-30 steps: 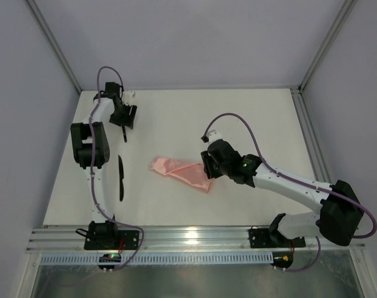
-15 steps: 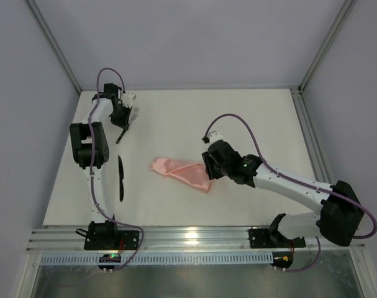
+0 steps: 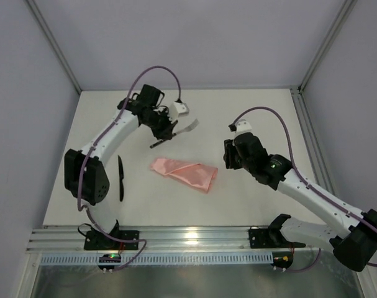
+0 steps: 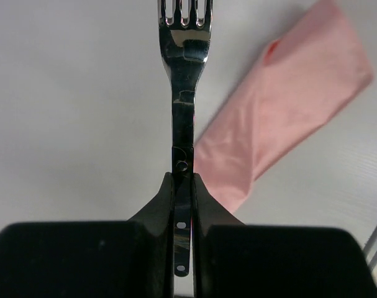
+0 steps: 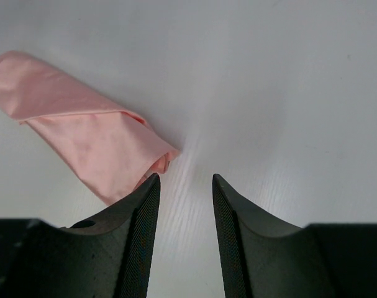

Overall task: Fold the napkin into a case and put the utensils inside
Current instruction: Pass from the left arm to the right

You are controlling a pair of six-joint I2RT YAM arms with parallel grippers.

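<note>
The robot should next move its left gripper back over the case [image 3: 184,173] and down onto it, turning the fork [image 4: 184,93] along the case's length.
The napkin, folded into a salmon-pink wedge-shaped case [image 3: 184,173], lies flat at the table's middle. My left gripper [image 3: 164,131] hovers just behind the case's left end, shut on the handle of a black fork [image 4: 184,93]. The fork's tines point away from the wrist, and the case [image 4: 287,112] lies to its right in the left wrist view. A second black utensil [image 3: 121,178] lies on the table to the left. My right gripper [image 3: 228,161] stands open just right of the case [image 5: 89,127], nothing between its fingers [image 5: 141,211].
White table surface [image 3: 250,112] with side walls around it. An aluminium rail [image 3: 194,237] carrying both arm bases runs along the near edge. Purple cables loop above each arm.
My left gripper shut on the fork at the far left, lifted it and swung right toward the case. My right gripper drew back to the right, off the napkin.
</note>
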